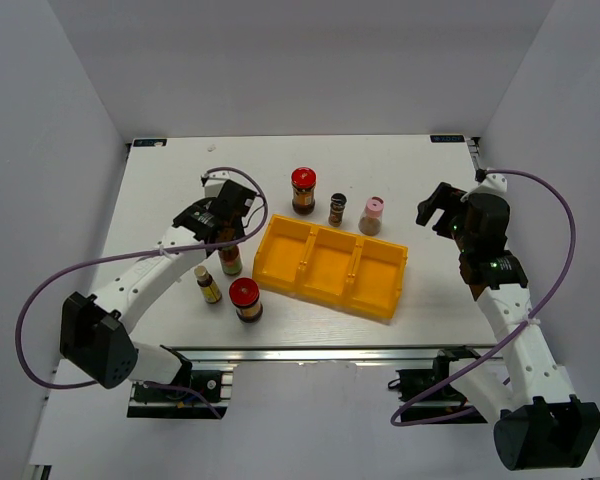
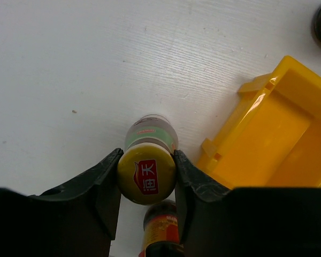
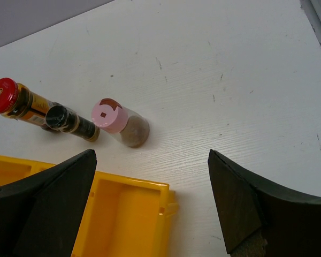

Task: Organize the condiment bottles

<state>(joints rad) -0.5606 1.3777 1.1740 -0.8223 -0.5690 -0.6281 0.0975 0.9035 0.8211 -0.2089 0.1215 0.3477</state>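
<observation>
I should lift the slim sauce bottle over the tray's rim, lower and release, as the tray's empty end section (image 1: 283, 250) (image 2: 278, 144) is right of my left gripper in the top view.
My left gripper (image 1: 227, 228) (image 2: 147, 163) is shut on the yellow cap of a slim sauce bottle (image 1: 231, 258) (image 2: 148, 174) that stands upright just left of the yellow tray (image 1: 325, 262). A second yellow-capped bottle (image 1: 208, 285) and a red-lidded jar (image 1: 246, 298) stand nearer the front. The jar's red and yellow label (image 2: 161, 229) shows between my left fingers, in front of the held bottle. Behind the tray stand a red-lidded jar (image 1: 303, 190) (image 3: 13, 99), a dark spice jar (image 1: 337, 208) (image 3: 69, 122) and a pink-lidded shaker (image 1: 372, 215) (image 3: 117, 120). My right gripper (image 1: 436, 208) (image 3: 151, 160) is open and empty, above the table right of the shaker.
The yellow three-compartment tray lies slanted mid-table with nothing in it; its left end (image 2: 267, 88) is close to the held bottle and its right end (image 3: 134, 184) is to the front left of my right gripper. Bare white table (image 1: 430, 290) lies right of the tray.
</observation>
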